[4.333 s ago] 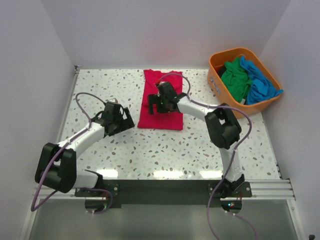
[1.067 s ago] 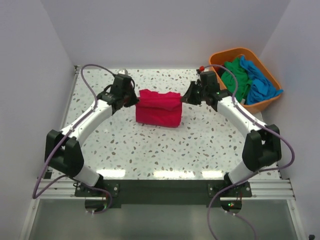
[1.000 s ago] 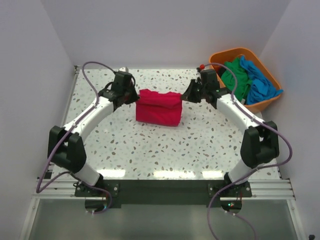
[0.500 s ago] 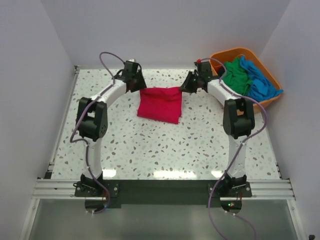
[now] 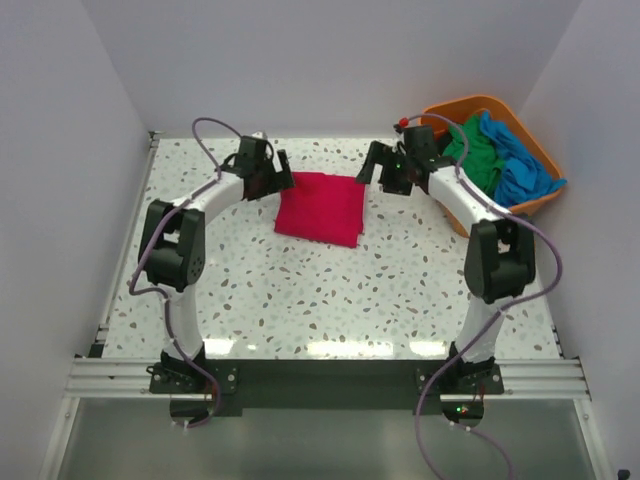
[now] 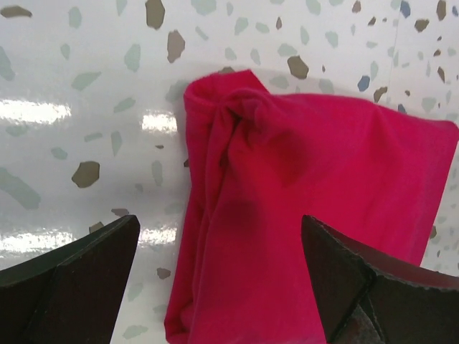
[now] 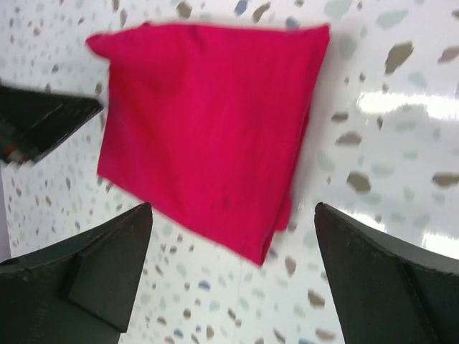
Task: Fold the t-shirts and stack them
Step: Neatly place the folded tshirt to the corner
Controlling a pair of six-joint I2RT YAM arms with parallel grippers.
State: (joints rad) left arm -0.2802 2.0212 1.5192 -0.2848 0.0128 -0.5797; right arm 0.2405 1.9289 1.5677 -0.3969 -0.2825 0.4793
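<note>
The left gripper will next go down to the crimson red t-shirt's layered side edge [image 5: 284, 192] [image 6: 206, 170], just short of the t-shirt's bunched far corner.
The crimson red t-shirt [image 5: 322, 207] lies folded into a small rectangle on the speckled table, at the far middle. It also shows in the left wrist view [image 6: 301, 215] and the right wrist view [image 7: 208, 129]. My left gripper [image 5: 281, 181] is open and empty at its far left corner. My right gripper [image 5: 373, 170] is open and empty, raised beside its far right corner. The green t-shirt [image 5: 470, 158] and the bright blue t-shirt [image 5: 520, 165] lie crumpled in the orange basket [image 5: 432, 125].
The orange basket stands at the far right corner of the table. White walls close the left, far and right sides. The arm bases sit on the rail [image 5: 320, 378] at the near edge.
The long red shirt has been folded in half toward the far side and laid flat. Both grippers have let go of its far corners and now stand open.
</note>
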